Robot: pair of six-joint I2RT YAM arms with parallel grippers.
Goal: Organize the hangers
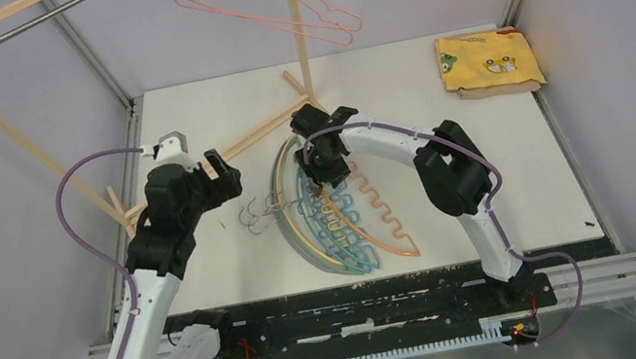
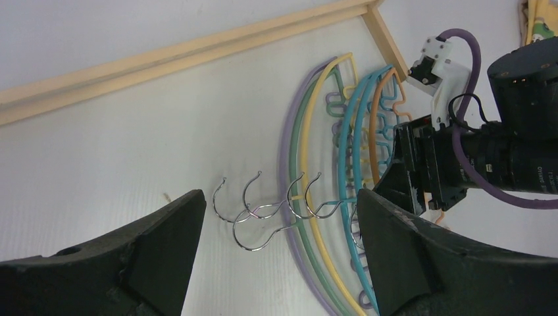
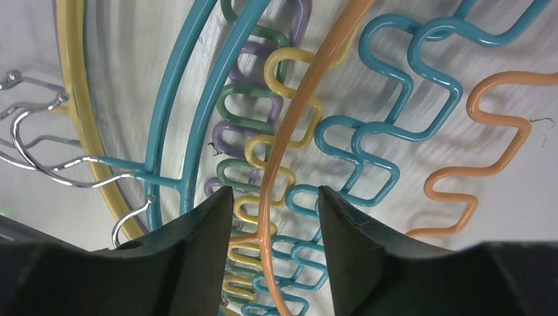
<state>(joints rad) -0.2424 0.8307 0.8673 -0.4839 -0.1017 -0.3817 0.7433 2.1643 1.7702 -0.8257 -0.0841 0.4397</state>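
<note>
I will next move my left gripper slightly back and toward the orange hanger's near end, because that end lies back and to the gripper's right in the top view.
Several pastel hangers (image 1: 334, 226) lie stacked on the table, their metal hooks (image 1: 261, 214) pointing left. A pink hanger (image 1: 263, 1) hangs on the rack at the back. My right gripper (image 1: 329, 174) is low over the pile; in the right wrist view it (image 3: 275, 191) is open, its jaws either side of the orange hanger's shoulder (image 3: 341, 38) without touching it. My left gripper (image 1: 230, 179) is open and empty left of the pile; in the left wrist view it (image 2: 279, 197) is wide open, with the hooks (image 2: 253, 214) below it between the fingers.
The wooden rack's base bars (image 1: 257, 136) and upright post (image 1: 296, 15) stand just behind the pile, with its metal rod (image 1: 21, 29) at top left. A folded yellow cloth (image 1: 488, 62) lies at the back right. Grey walls enclose the table.
</note>
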